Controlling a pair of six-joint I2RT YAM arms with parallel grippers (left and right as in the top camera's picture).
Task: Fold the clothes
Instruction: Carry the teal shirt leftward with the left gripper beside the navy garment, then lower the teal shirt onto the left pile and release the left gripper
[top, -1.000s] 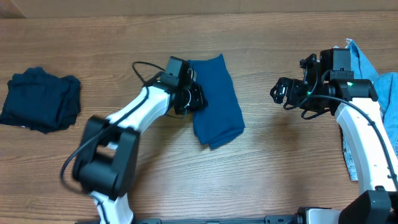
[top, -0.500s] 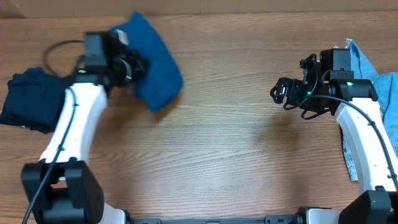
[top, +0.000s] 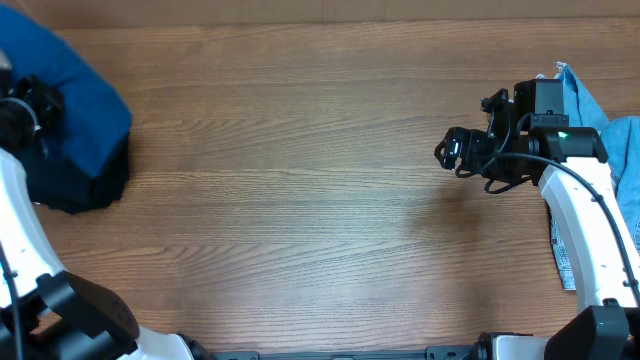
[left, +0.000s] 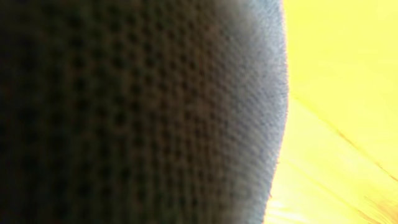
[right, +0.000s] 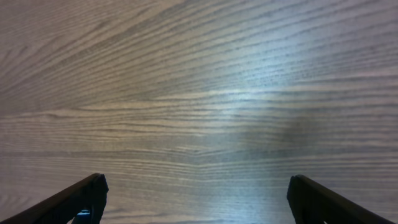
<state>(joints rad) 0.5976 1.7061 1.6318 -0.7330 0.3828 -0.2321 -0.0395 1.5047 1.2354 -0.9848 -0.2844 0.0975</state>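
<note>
The knit garment hangs raised above the dark navy garment (top: 70, 185), so I need to bring my left gripper down and back to release the knit on top of it.
At the far left of the overhead view, my left gripper (top: 32, 106) is shut on the mid-blue knit garment (top: 85, 100). The garment hangs bunched over the dark navy garment (top: 70, 185), which lies on the table. In the left wrist view the knit fabric (left: 137, 112) fills about the left two thirds of the picture and hides the fingers. My right gripper (top: 447, 152) hovers open over bare wood at the right. Its two dark fingertips (right: 81, 199) stand far apart with nothing between them. More pale blue clothes (top: 600, 110) lie at the right edge.
The wooden table (top: 300, 200) stretches between the two arms. A pale frayed denim strip (top: 558, 255) lies beside the right arm's white link (top: 585, 230). The blue garment runs off the picture's left edge.
My left arm has swung the blue garment from the table's middle to the far left, over the navy garment. The right arm has stayed in place.
</note>
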